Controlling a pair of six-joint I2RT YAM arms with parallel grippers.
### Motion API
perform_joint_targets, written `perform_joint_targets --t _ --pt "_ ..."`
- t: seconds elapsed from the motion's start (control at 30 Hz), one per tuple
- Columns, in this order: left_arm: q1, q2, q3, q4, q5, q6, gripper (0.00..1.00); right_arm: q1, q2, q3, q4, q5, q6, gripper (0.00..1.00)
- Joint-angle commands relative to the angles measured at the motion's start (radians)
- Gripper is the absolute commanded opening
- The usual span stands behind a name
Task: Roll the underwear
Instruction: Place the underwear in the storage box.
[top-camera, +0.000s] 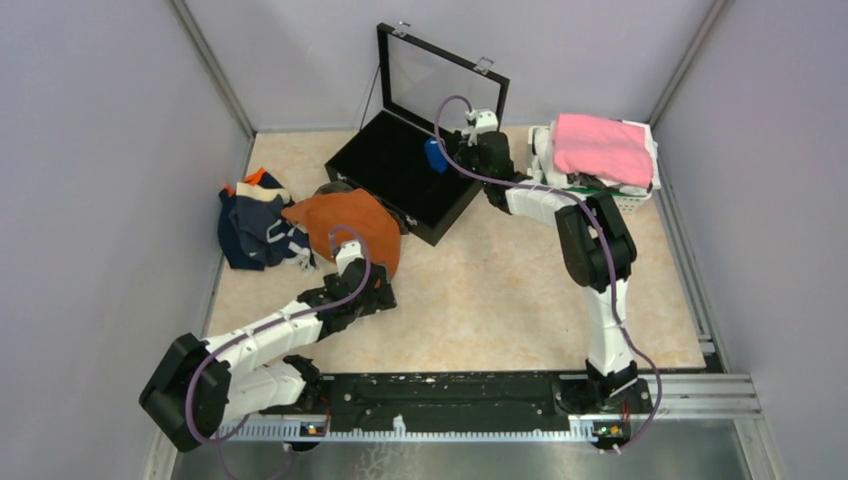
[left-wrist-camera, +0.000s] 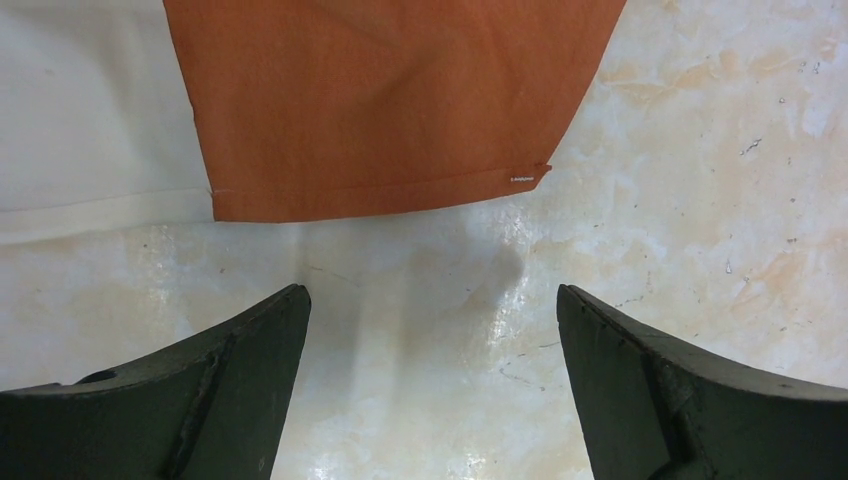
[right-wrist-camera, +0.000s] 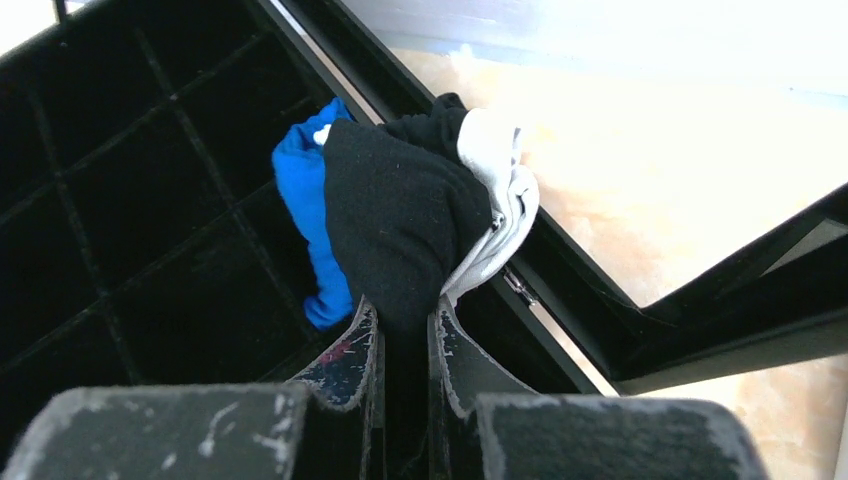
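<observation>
Next, my right gripper lowers beside the royal blue underwear and releases the rolled black underwear into the box's corner section (top-camera: 463, 174) (right-wrist-camera: 497, 338), because that section still stands empty.
A rust-orange underwear (top-camera: 348, 228) lies spread flat on the table left of centre; its hem (left-wrist-camera: 380, 190) runs across the top of the left wrist view. My left gripper (top-camera: 362, 285) (left-wrist-camera: 430, 320) stands wide open just below that hem, nothing between its fingers. My right gripper (top-camera: 470, 135) (right-wrist-camera: 403, 318) is shut on a rolled black underwear with a white waistband (right-wrist-camera: 400, 215), held over the black box (top-camera: 368, 165). A rolled royal blue underwear (top-camera: 434, 155) (right-wrist-camera: 305, 195) sits in a compartment of the box.
The box's glass lid (top-camera: 440, 75) stands open at the back. A heap of navy and other underwear (top-camera: 255, 225) lies at the far left. A white basket (top-camera: 630, 200) at the back right holds a pink folded cloth (top-camera: 600, 148).
</observation>
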Motion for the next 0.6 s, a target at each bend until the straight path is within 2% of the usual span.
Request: perform_joint_targets --t 0.0,0.57 --pt "0.012 0.0 -0.003 0.03 0.01 0.024 0.99 -0.007 0.037 0.086 -0.031 0.061 0.04 0.0" --pt "0.026 0.016 -0.004 0.046 0.033 0.034 0.99 0.006 0.103 0.184 -0.283 0.152 0.078 0.0"
